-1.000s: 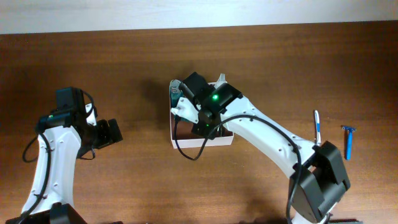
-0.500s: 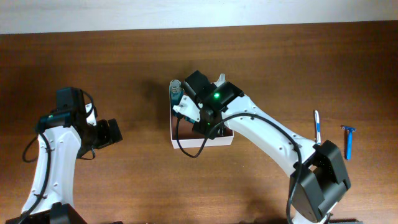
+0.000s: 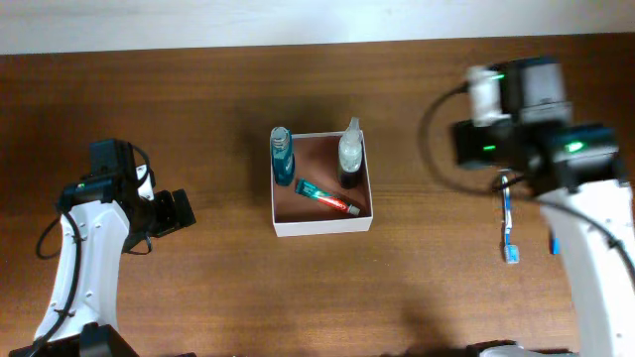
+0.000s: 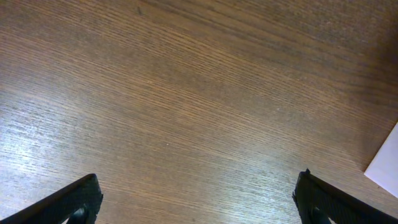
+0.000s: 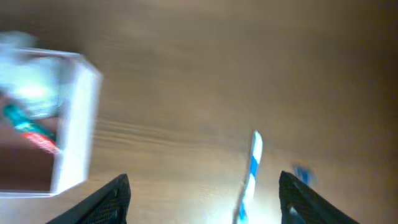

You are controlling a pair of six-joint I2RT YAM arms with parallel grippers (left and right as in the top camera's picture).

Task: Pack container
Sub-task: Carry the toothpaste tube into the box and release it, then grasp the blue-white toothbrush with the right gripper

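Note:
The toothbrush's slim handle (image 3: 508, 228) (image 5: 245, 202) lies below my right gripper and to its right in the overhead view. The open fingers come that way down around it next.
The container (image 3: 320, 226) is a square white-walled box with a reddish-brown floor at the table's middle. Inside it a blue bottle (image 3: 283, 157) stands in the back left corner, a clear bottle (image 3: 349, 154) is at the back right, and a toothpaste tube (image 3: 325, 198) lies flat. My right arm (image 3: 501, 144) hovers well to the right of the box. In the blurred right wrist view my right gripper (image 5: 204, 190) is open above bare wood, with a blue-and-white toothbrush (image 5: 250, 168) between its fingers' span. My left gripper (image 3: 179, 211) stands open and empty to the left of the box.
The toothbrush (image 3: 508, 218) lies on the table at the right, partly under my right arm. A small blurred blue item (image 5: 303, 176) lies beside it. The container's white corner (image 4: 387, 160) shows at the right edge of the left wrist view.
My right gripper has risen from the container, opened, and swung far right to above the toothbrush. The left arm has not moved.

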